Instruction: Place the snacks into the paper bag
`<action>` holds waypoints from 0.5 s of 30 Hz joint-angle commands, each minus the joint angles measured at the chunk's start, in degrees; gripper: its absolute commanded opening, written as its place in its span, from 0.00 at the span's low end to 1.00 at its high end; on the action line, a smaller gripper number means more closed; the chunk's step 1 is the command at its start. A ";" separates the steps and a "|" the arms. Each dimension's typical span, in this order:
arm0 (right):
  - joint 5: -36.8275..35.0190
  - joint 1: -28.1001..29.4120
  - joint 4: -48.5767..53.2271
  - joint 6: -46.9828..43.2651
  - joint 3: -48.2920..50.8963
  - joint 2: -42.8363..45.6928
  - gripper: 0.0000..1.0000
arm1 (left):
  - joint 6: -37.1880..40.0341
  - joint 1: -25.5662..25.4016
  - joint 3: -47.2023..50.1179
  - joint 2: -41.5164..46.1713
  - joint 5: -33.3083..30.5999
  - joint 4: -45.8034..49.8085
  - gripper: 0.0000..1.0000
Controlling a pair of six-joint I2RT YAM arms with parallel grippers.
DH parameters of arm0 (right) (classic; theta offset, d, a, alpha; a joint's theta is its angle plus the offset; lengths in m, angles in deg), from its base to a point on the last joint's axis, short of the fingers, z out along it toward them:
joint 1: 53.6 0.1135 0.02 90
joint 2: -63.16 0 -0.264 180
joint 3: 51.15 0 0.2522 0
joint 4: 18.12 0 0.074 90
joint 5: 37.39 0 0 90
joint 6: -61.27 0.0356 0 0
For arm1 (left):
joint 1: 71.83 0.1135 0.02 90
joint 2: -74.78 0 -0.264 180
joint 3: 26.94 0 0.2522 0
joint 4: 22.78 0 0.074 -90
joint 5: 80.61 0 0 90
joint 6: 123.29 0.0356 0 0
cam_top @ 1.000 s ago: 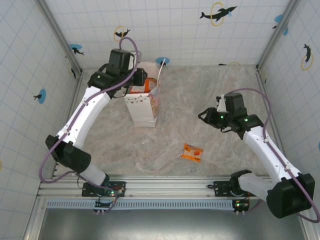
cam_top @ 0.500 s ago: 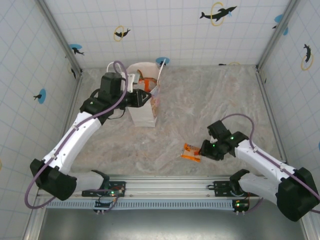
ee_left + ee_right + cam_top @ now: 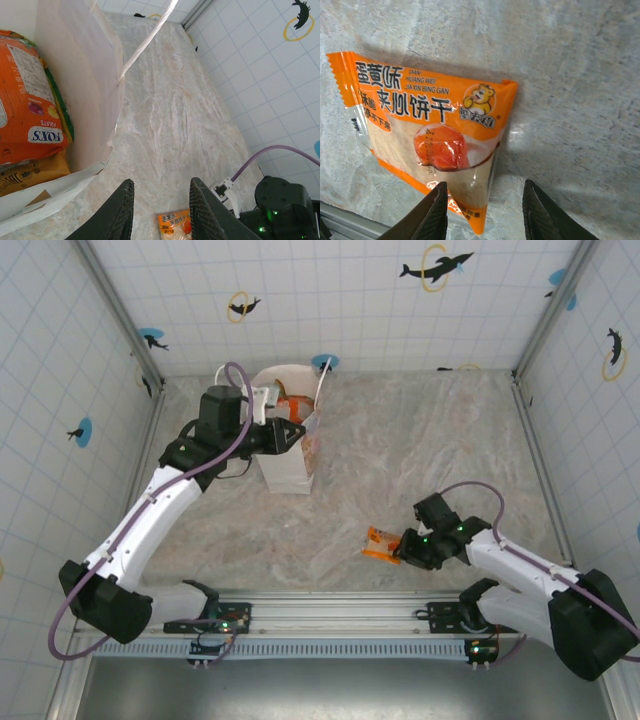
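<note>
I will keep my right gripper low at the packet's near corner (image 3: pixel 396 557) (image 3: pixel 476 209), which is between the open fingers, and close both fingers together across its edge.
A small orange snack packet (image 3: pixel 384 544) lies flat on the marble table near the front. My right gripper (image 3: pixel 405 548) is low over its right end and open. In the right wrist view the packet (image 3: pixel 430 145) has its lower corner between the spread fingers, nearer the left one, and is not pinched. The paper bag (image 3: pixel 288 455) stands upright at the back left with snacks inside, an orange FOX'S packet (image 3: pixel 25 100) among them. My left gripper (image 3: pixel 295 432) hovers at the bag's rim, open and holding nothing (image 3: pixel 160 185). The left wrist view also catches the small packet (image 3: pixel 175 225) far below.
Tiled walls close the table on three sides, and a metal rail (image 3: pixel 330 615) runs along the near edge. The bag's white loop handle (image 3: pixel 145 40) sticks up beside the left gripper. Bare marble (image 3: pixel 420 450) lies between the bag and the right arm.
The right arm came down from mid-right to the small orange packet and edged closer. The left gripper pulled back from above the bag towards its near rim, then held still.
</note>
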 commanded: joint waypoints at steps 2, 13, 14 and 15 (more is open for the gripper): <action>-0.59 0.13 -2.92 -0.23 1.25 -1.07 0.40 | -0.93 0.44 0.16 1.15 1.04 -1.63 0.33; -3.66 -0.56 -4.85 -1.99 1.54 2.50 0.08 | -0.28 0.44 -0.48 1.30 0.85 -1.47 0.32; -3.74 -0.79 -4.94 -2.18 1.50 3.30 0.06 | -0.29 0.44 -0.50 1.30 0.94 -1.56 0.32; -3.82 -0.92 -4.94 -2.47 1.38 4.03 0.05 | -0.26 0.44 -0.55 1.24 1.03 -1.58 0.32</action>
